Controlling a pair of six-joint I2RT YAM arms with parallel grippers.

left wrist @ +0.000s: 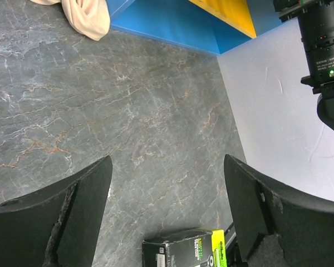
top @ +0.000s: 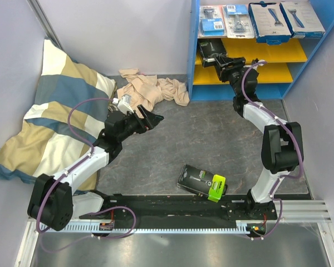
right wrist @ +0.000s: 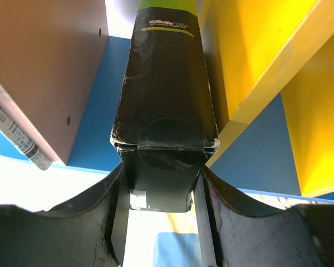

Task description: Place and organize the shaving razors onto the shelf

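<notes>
The right gripper moves outward toward the blue side beside the upper yellow board next, since the black box's near end slants past that board's edge.
The shelf [top: 193, 55] stands at the back right. Two blue-card blister packs [top: 225, 19] and two white-blue boxes [top: 284, 19] lie on its top. My right gripper [top: 214, 55] is shut on a black box with a lime-green end [right wrist: 164, 94], holding it in at the left of the upper yellow board [top: 278, 50], which also shows in the right wrist view [right wrist: 250, 55]. A second black box with a lime-green end [top: 202, 182] lies on the table near the arm bases, and shows in the left wrist view [left wrist: 186, 250]. My left gripper [top: 150, 119] is open and empty above the table [left wrist: 168, 167].
A beige cloth [top: 150, 89] lies crumpled left of the shelf's foot, its edge in the left wrist view [left wrist: 89, 16]. A striped pillow [top: 55, 111] leans in the left corner. Walls close both sides. The right arm's camera [left wrist: 323, 39] is in the left wrist view.
</notes>
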